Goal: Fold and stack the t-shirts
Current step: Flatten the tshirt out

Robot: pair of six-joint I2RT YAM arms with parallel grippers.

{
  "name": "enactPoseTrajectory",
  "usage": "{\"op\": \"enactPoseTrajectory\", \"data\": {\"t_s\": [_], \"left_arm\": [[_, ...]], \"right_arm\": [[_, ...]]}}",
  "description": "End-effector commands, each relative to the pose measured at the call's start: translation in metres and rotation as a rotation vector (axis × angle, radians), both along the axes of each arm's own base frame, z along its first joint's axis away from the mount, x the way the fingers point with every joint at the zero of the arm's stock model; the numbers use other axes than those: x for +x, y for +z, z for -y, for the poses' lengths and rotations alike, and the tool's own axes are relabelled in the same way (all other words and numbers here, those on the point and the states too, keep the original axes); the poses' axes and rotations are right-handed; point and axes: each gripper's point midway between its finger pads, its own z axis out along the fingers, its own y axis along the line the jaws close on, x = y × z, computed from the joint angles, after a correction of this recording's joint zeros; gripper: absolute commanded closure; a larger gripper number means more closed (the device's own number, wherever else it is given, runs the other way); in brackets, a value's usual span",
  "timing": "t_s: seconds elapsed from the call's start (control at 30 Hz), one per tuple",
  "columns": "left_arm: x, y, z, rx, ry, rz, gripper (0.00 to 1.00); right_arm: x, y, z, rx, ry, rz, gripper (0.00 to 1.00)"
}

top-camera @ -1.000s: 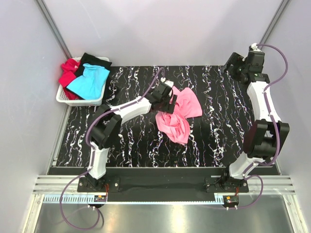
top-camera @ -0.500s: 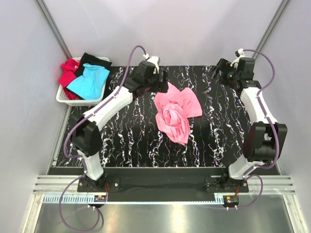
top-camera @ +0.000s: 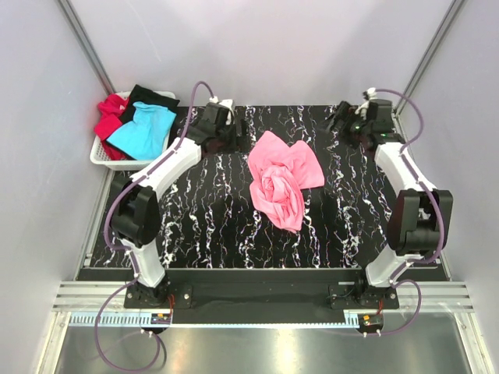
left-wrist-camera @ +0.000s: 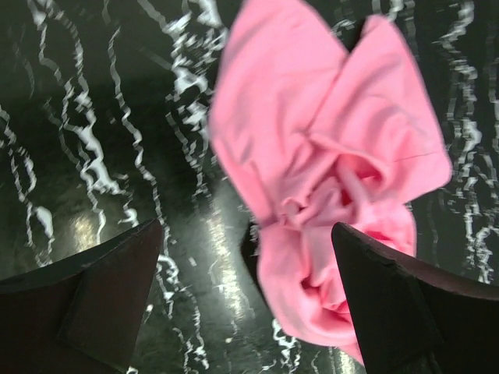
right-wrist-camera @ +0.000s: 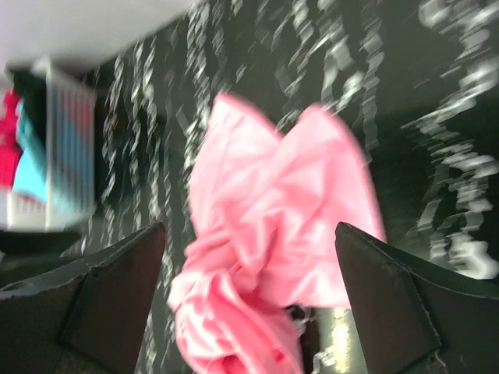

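My right gripper needs to move down, back and to the left in the top view, onto the bunched edge of the shirt, because the shirt's folds bunch up there beside its flat flap.
A crumpled pink t-shirt [top-camera: 282, 181] lies in a heap at the middle of the black marbled table. It also shows in the left wrist view [left-wrist-camera: 327, 171] and the right wrist view [right-wrist-camera: 273, 234]. My left gripper [top-camera: 234, 134] is open and empty, raised at the far side left of the shirt. My right gripper [top-camera: 337, 123] is open and empty, raised at the far right. The turquoise shirt [top-camera: 143, 129], red shirt [top-camera: 110, 117] and black shirt [top-camera: 148, 97] lie piled in the white basket [top-camera: 125, 160].
The white basket stands at the table's far left corner; it shows blurred in the right wrist view [right-wrist-camera: 58, 148]. Grey walls with metal posts close in the back and sides. The table [top-camera: 203, 226] has a black and white marbled top.
My left gripper let go of the pink shirt and swung back and left to the far edge. My right gripper moved left and lower. The shirt has settled into a heap.
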Motion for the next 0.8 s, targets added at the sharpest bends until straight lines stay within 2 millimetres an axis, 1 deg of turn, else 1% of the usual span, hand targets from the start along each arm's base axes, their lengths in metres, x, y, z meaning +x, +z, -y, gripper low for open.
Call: {"op": "enactPoseTrajectory", "data": {"t_s": [0.0, 0.07, 0.1, 0.17, 0.2, 0.23, 0.27, 0.3, 0.33, 0.37, 0.43, 0.5, 0.53, 0.57, 0.6, 0.67, 0.7, 0.73, 0.77], "left_arm": [[-0.013, 0.008, -0.002, -0.058, -0.008, -0.014, 0.05], [-0.016, 0.001, -0.01, -0.079, 0.027, -0.049, 0.08], [-0.022, -0.005, -0.016, -0.084, 0.045, -0.072, 0.1], [-0.031, -0.009, -0.017, -0.109, 0.052, -0.099, 0.12], [-0.039, -0.012, -0.018, -0.114, 0.045, -0.108, 0.14], [-0.043, -0.012, -0.017, -0.125, 0.043, -0.113, 0.15], [-0.048, -0.013, -0.016, -0.133, 0.036, -0.122, 0.16], [-0.053, -0.016, -0.016, -0.132, 0.028, -0.131, 0.16], [-0.056, -0.015, -0.014, -0.128, 0.014, -0.126, 0.17], [-0.057, -0.017, -0.016, -0.117, 0.018, -0.125, 0.17], [-0.059, -0.022, -0.017, -0.114, 0.024, -0.14, 0.18], [-0.063, -0.027, -0.013, -0.118, 0.024, -0.156, 0.19], [-0.063, -0.028, -0.011, -0.117, 0.02, -0.158, 0.19], [-0.063, -0.034, -0.009, -0.101, 0.021, -0.163, 0.19], [-0.065, -0.034, -0.001, -0.093, 0.006, -0.156, 0.19], [-0.065, -0.037, 0.006, -0.079, -0.01, -0.156, 0.2], [-0.063, -0.041, 0.01, -0.073, -0.015, -0.162, 0.2], [-0.065, -0.041, 0.015, -0.073, -0.021, -0.163, 0.21], [-0.064, -0.043, 0.015, -0.066, -0.011, -0.163, 0.21]], "right_arm": [[-0.021, 0.006, -0.061, 0.045, 0.167, 0.006, 0.03], [-0.036, -0.004, -0.086, 0.031, 0.242, -0.014, 0.05], [-0.044, -0.013, -0.103, 0.003, 0.29, -0.023, 0.09], [-0.052, -0.025, -0.114, -0.013, 0.309, -0.055, 0.16], [-0.057, -0.031, -0.122, -0.004, 0.32, -0.077, 0.24], [-0.062, -0.039, -0.125, 0.004, 0.324, -0.105, 0.26], [-0.067, -0.044, -0.128, 0.015, 0.327, -0.126, 0.28], [-0.072, -0.05, -0.132, 0.018, 0.336, -0.144, 0.28], [-0.076, -0.06, -0.134, 0.009, 0.331, -0.168, 0.28], [-0.079, -0.062, -0.137, 0.003, 0.339, -0.172, 0.31], [-0.083, -0.075, -0.139, -0.025, 0.328, -0.204, 0.32], [-0.083, -0.084, -0.139, -0.035, 0.326, -0.223, 0.32], [-0.081, -0.085, -0.138, -0.043, 0.32, -0.226, 0.32], [-0.079, -0.088, -0.138, -0.05, 0.324, -0.227, 0.32], [-0.079, -0.093, -0.14, -0.053, 0.331, -0.24, 0.35], [-0.076, -0.091, -0.142, -0.06, 0.329, -0.252, 0.36], [-0.075, -0.094, -0.143, -0.061, 0.33, -0.262, 0.37], [-0.072, -0.091, -0.146, -0.058, 0.33, -0.258, 0.37], [-0.072, -0.091, -0.149, -0.056, 0.336, -0.255, 0.37]]}}
